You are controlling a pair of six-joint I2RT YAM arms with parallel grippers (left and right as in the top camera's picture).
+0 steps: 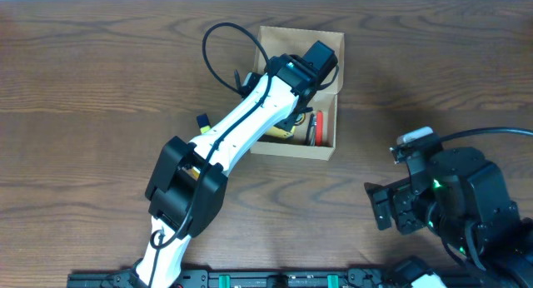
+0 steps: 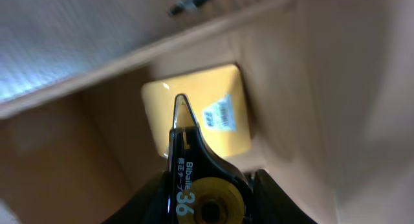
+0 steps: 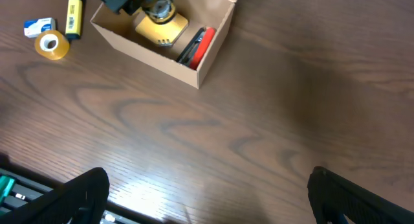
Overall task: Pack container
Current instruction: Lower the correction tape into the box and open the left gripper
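I will lower my left gripper onto the yellow pad on the bottom of the box and release the dispenser (image 2: 194, 179) there, since it still hangs just above that pad.
The container (image 1: 293, 151) is a small tan cardboard box with its flap lid open at the far side; it also shows in the right wrist view (image 3: 149, 52). My left gripper (image 2: 207, 201) reaches down into it, shut on a black correction tape dispenser (image 2: 194, 179) with a yellow wheel. The dispenser hangs just above a yellow pad (image 2: 200, 114) on the box floor. A red and black item (image 1: 316, 128) lies along the box's right wall. My right gripper (image 3: 207, 191) is open and empty over bare table, at the lower right in the overhead view (image 1: 379, 206).
Left of the box lie a yellow tape roll (image 3: 52, 44), a yellow and black marker (image 3: 74, 18) and a small white and blue eraser (image 3: 37, 26). The left arm (image 1: 241, 126) crosses over the box's left side. The table is dark wood.
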